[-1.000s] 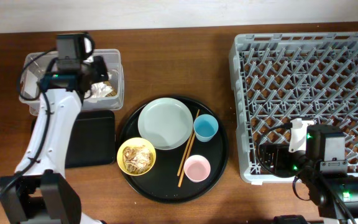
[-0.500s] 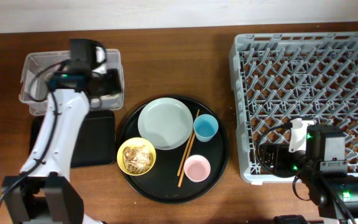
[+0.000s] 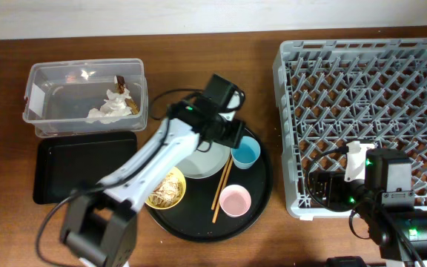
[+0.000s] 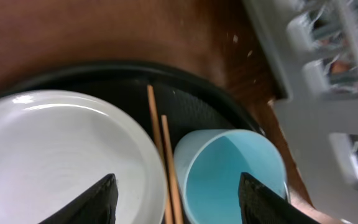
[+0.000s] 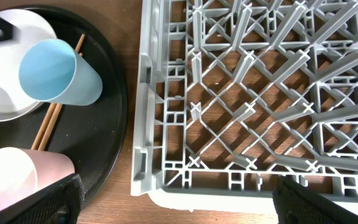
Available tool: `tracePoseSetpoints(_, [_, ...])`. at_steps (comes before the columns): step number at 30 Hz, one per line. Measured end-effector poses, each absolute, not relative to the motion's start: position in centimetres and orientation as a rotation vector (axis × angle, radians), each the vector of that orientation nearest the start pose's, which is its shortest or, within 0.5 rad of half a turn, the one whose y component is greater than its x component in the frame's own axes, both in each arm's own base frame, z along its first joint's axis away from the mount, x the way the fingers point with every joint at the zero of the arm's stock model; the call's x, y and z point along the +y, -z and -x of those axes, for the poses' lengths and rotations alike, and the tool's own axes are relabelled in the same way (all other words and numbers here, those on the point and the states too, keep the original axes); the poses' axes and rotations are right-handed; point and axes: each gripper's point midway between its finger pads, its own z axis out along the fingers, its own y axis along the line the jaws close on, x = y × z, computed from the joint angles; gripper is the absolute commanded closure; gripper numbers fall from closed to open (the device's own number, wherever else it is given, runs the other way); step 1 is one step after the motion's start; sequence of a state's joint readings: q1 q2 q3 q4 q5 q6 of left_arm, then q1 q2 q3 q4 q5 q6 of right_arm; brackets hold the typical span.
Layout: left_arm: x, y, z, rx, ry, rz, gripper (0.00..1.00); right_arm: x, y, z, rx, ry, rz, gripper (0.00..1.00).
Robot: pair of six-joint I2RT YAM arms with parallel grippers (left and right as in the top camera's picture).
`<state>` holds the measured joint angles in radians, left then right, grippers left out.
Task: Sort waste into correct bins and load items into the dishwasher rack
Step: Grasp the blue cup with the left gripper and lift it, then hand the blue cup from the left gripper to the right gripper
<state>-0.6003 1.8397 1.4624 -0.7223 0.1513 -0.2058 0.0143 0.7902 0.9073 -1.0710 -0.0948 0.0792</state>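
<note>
I will next lower my left gripper onto the light-blue cup's rim by the chopsticks, which shows between my fingers, one finger inside, one outside.
My left gripper (image 4: 179, 194) hangs open over the chopsticks (image 4: 160, 143), with one finger above the pale plate (image 4: 55, 155) and the other above the light-blue cup (image 4: 229, 174); it holds nothing. Seen from overhead, that gripper (image 3: 227, 137) sits over the round tray beside the blue cup (image 3: 246, 153). The arm covers part of the plate (image 3: 206, 159) and of the yellow bowl (image 3: 165, 191), which holds food scraps. A pink cup (image 3: 235, 200) stands near the chopsticks (image 3: 222, 185). Tissues (image 3: 113, 107) lie in the clear tub (image 3: 47, 104). My right gripper (image 5: 179, 200) is open at the rack's (image 5: 260, 93) front-left corner.
The shallow black tray (image 3: 84, 167) lies in front of the clear tub. The round black tray (image 3: 262, 185) carries the dishes, close to the left wall of the grey rack (image 3: 365, 111). A small brown wrapper (image 3: 121, 79) lies in the tub.
My left arm has swung from the clear tub to the round tray, and its gripper has opened. The tissues stay in the tub. The right arm has not moved.
</note>
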Motion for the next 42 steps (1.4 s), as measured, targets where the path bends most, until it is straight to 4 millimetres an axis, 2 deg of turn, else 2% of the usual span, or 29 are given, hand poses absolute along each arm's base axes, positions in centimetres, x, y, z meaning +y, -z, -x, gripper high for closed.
tracePoseSetpoints(2, [-28.4,-8.9,-35.5,2.724,0.437,-0.583,0.6,1.9,-18.9,-21.2,2.525,-0.157,-0.044,0.02])
tracePoseSetpoints(3, [-28.5,-8.1,-35.4,2.742,0.431,-0.583,0.67,1.9,-18.9,-21.2,2.525,-0.157,-0.044,0.02])
tracePoseSetpoints(5, [-28.6,-6.3,-35.0,2.788,0.417,-0.581,0.94,1.9,-18.9,-21.2,2.525,-0.157,-0.043,0.02])
tracePoseSetpoints(6, [-28.6,-5.7,-34.9,2.803,0.411,-0.581,0.99,1.9,-18.9,-21.2,2.525,-0.157,-0.044,0.01])
tracePoseSetpoints(10, [-28.5,-5.6,-35.0,2.806,0.408,-0.57,1.0,1.9,-18.9,-21.2,2.525,-0.157,-0.044,0.02])
tracePoseSetpoints(13, [-27.5,-5.9,-35.4,2.835,0.445,-0.529,1.0,1.5,-18.9,-21.2,2.527,-0.127,-0.06,0.02])
tracePoseSetpoints(15, [-24.9,-10.0,-37.9,2.777,0.619,-0.379,1.0,-0.2,-19.2,-21.7,2.497,-0.047,-0.205,0.02])
tracePoseSetpoints(18, [-22.3,-15.0,-39.6,2.678,0.885,-0.23,1.0,-1.1,-20.9,-24.0,2.377,-0.118,-0.303,0.02])
tracePoseSetpoints(19, [-21.2,-17.0,-40.3,2.622,1.018,-0.184,1.0,-0.2,-21.2,-24.6,2.367,-0.199,-0.27,0.02])
tracePoseSetpoints(21, [-20.7,-19.4,-40.3,2.545,1.256,-0.179,1.0,2.2,-21.1,-25.1,2.378,-0.368,-0.156,0.02])
tracePoseSetpoints(22, [-21.6,-21.2,-39.0,2.479,1.46,-0.244,1.0,4.3,-21.2,-25.2,2.38,-0.516,-0.052,0.02])
tracePoseSetpoints(23, [-22.4,-22.1,-38.2,2.444,1.554,-0.291,1.0,5.4,-21.4,-25.1,2.37,-0.589,0.007,0.02])
tracePoseSetpoints(26, [-24.7,-23.7,-36.2,2.383,1.712,-0.41,1.0,9.5,-23.3,-25.6,2.244,-0.902,0.253,0.02])
tracePoseSetpoints(29, [-26.8,-23.9,-34.5,2.379,1.75,-0.501,1.0,11.8,-24.9,-25.9,2.118,-1.128,0.394,0.02])
tracePoseSetpoints(31, [-28.8,-23.8,-33.0,2.387,1.768,-0.576,1.0,12.6,-25.7,-25.9,2.051,-1.238,0.451,0.02])
tracePoseSetpoints(34, [-30.0,-23.8,-32.0,2.392,1.776,-0.623,1.0,13.3,-26.1,-26.0,1.991,-1.368,0.492,0.02])
tracePoseSetpoints(40, [-30.5,-23.8,-31.5,2.392,1.787,-0.646,1.0,13.6,-25.6,-26.5,1.97,-1.449,0.504,0.02])
tracePoseSetpoints(42, [-30.6,-24.0,-31.3,2.387,1.801,-0.654,1.0,13.7,-26.0,-26.6,1.93,-1.457,0.535,0.02])
